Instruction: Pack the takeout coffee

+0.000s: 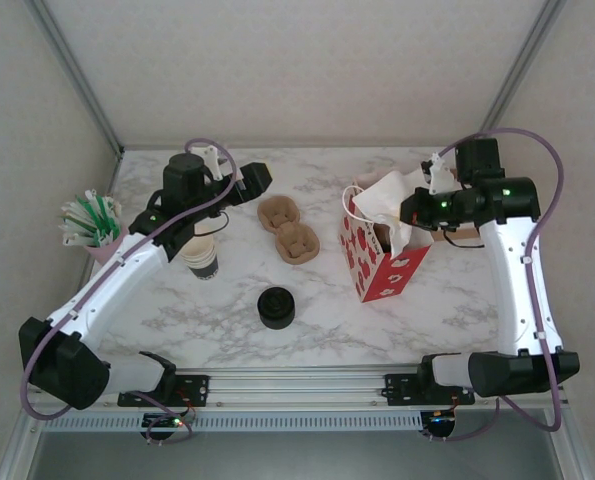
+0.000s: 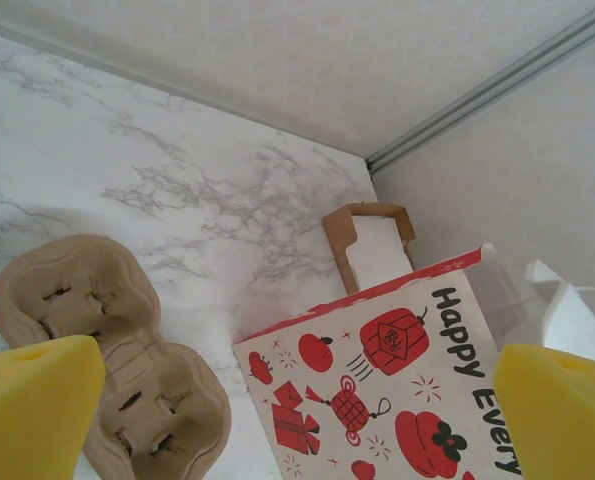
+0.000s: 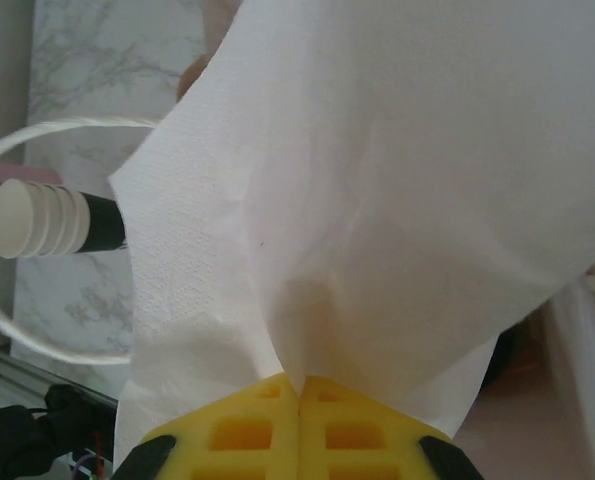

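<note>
The white paper napkin still hangs wide over the bag's rim. The napkin goes down into the bag's opening next, where my right gripper releases it.
The takeout coffee is hidden. A red-and-white paper bag [image 1: 382, 262] stands at centre right, and its dark inside shows at the open mouth beside the napkin, but what is in there cannot be made out. My right gripper [image 1: 414, 207] hovers over the bag's mouth, shut on a white paper napkin [image 1: 385, 198]. In the right wrist view the yellow fingertips [image 3: 299, 382] pinch the napkin [image 3: 377, 200], which hangs wide in front. My left gripper [image 1: 254, 178] is left of centre, near the back of the table, open and holding nothing. Its yellow pads [image 2: 32, 405] stand wide apart, with the bag [image 2: 387, 380] beyond them.
A brown pulp two-cup carrier lies left of the bag. A stack of lidless white cups [image 1: 201, 258] stands under the left arm, a short stack of black lids [image 1: 275, 307] nearer the front. A pink holder of straws [image 1: 92, 225] sits far left. A cardboard box [image 2: 369, 240] stands behind the bag.
</note>
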